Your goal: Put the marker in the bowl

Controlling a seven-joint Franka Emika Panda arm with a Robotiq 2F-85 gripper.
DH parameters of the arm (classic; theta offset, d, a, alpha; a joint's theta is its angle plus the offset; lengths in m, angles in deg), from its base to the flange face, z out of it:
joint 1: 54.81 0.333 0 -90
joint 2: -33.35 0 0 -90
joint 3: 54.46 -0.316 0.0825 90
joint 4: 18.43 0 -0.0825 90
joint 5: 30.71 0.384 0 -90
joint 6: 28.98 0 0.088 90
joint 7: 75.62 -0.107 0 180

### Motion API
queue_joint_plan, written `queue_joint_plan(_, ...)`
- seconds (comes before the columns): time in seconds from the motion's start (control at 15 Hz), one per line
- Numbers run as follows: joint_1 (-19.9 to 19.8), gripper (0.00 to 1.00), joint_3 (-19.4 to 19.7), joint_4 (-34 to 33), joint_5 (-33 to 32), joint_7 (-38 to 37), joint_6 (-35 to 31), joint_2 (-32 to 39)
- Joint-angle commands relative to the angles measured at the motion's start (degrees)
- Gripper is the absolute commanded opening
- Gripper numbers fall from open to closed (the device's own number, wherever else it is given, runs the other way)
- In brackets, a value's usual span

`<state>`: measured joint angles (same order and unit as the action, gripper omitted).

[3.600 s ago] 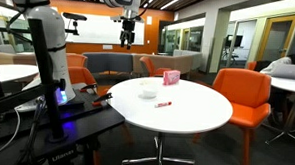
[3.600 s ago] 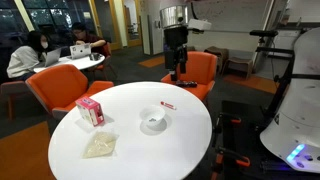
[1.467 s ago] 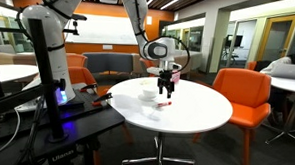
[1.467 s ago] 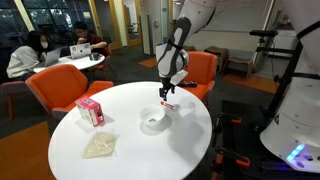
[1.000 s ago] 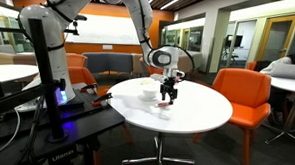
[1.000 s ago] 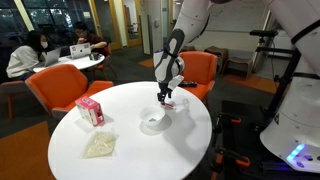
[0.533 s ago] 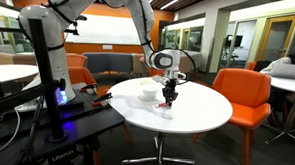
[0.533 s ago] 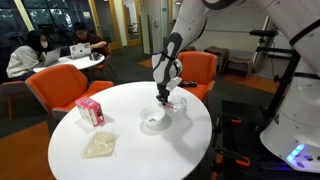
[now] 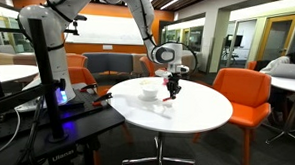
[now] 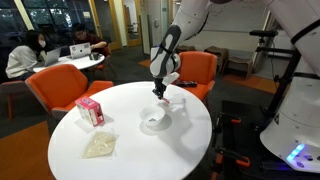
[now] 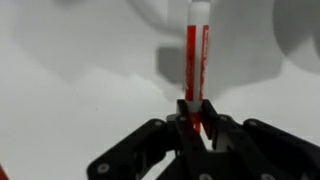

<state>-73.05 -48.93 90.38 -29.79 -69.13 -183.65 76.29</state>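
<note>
My gripper lifts and moves across over the small white bowl's open middle next to release the marker, since the marker (image 9: 172,93) hangs beside the bowl.
The red marker (image 11: 195,55) stands out from my gripper (image 11: 195,118), whose black fingers are shut on its lower end in the wrist view. In an exterior view the gripper (image 9: 171,89) hangs just above the round white table (image 9: 201,115), with the marker (image 9: 172,93) as a small red streak at its tips. The small white bowl (image 9: 148,90) sits on the table close beside the gripper. From the opposite side, the gripper (image 10: 158,92) is a little beyond the bowl (image 10: 154,122).
A pink-red box (image 10: 90,110) and a crumpled clear bag (image 10: 100,146) lie on the table, away from the bowl. Orange chairs (image 9: 245,92) ring the table. The robot's base and stand (image 9: 48,58) are beside it.
The gripper came down over the marker, shut on it, and has risen slightly with it off the tabletop.
</note>
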Motion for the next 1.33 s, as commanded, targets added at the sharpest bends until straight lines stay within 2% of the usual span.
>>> queue_joint_plan(0.0,0.1,0.05,-1.9,5.5,4.0,-1.2,-1.7,-8.1)
queue_joint_plan(0.27,2.2,0.05,-5.2,11.5,9.3,-2.6,-7.4,-15.4)
queue_joint_plan(0.47,6.3,0.05,-6.2,15.9,11.4,-6.7,-12.3,-16.9)
queue_joint_plan(0.67,12.6,0.05,-3.4,19.8,9.3,-12.7,-18.2,-16.3)
queue_joint_plan(0.93,20.1,0.05,2.8,22.6,7.3,-17.9,-20.7,-14.4)
queue_joint_plan(1.13,22.1,0.05,5.1,22.2,7.1,-18.8,-19.9,-12.9)
queue_joint_plan(1.27,21.7,0.05,4.5,21.6,7.3,-18.0,-18.9,-11.9)
